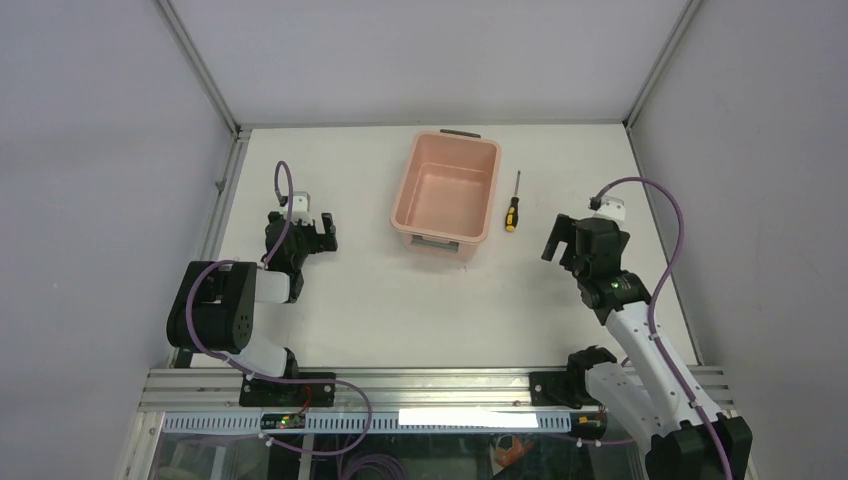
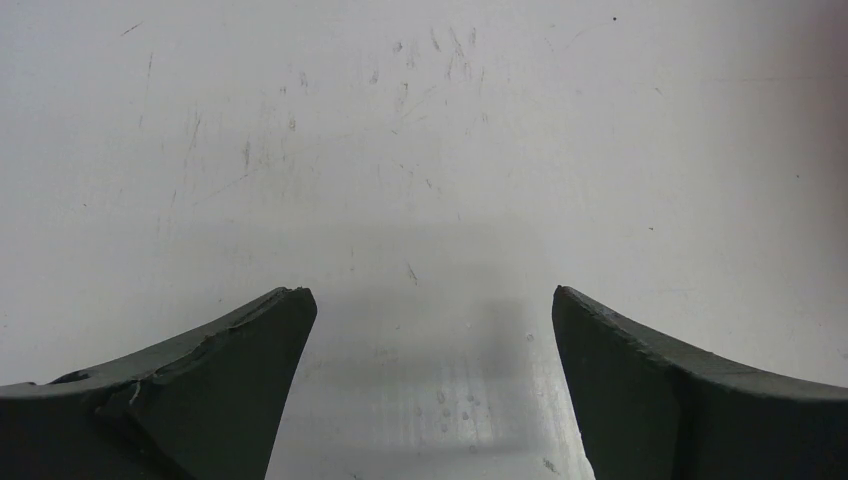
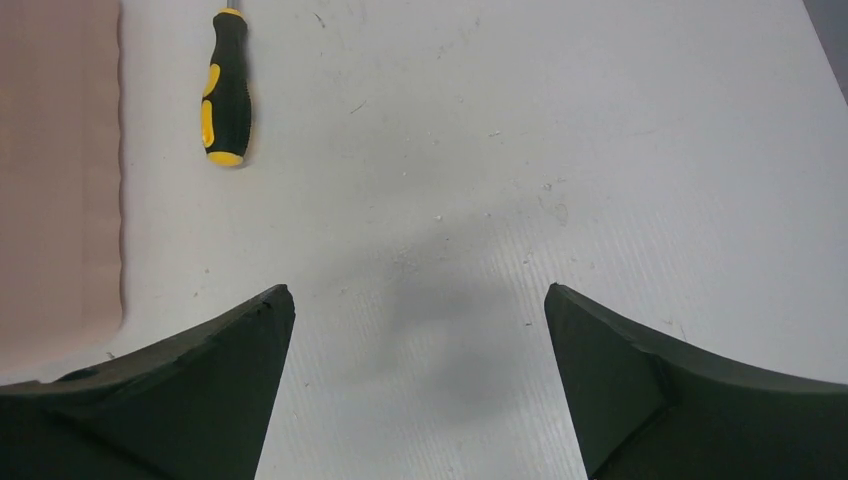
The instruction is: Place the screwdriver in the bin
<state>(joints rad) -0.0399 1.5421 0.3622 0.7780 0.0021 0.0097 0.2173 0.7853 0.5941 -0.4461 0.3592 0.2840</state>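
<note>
My right gripper moves outward, toward the bin and down onto the screwdriver's handle (image 3: 226, 95) next, since this lies below it, to its left in the top view.
The screwdriver (image 1: 513, 205), yellow-and-black handle toward me and thin dark shaft pointing away, lies on the white table just right of the salmon-pink bin (image 1: 480, 215). The bin is empty. In the right wrist view the screwdriver's handle (image 3: 226, 95) lies at the upper left beside the bin's wall (image 3: 60, 170). My right gripper (image 1: 556, 236) (image 3: 420, 300) is open and empty, a short way right of and nearer than the screwdriver. My left gripper (image 1: 320, 226) (image 2: 433, 300) is open and empty over bare table, left of the bin.
Grey enclosure walls with metal corner posts (image 1: 200, 70) border the table on the left, back and right. An aluminium rail (image 1: 400, 385) runs along the near edge by the arm bases. The bin has a dark handle (image 1: 460, 132) at its far end.
</note>
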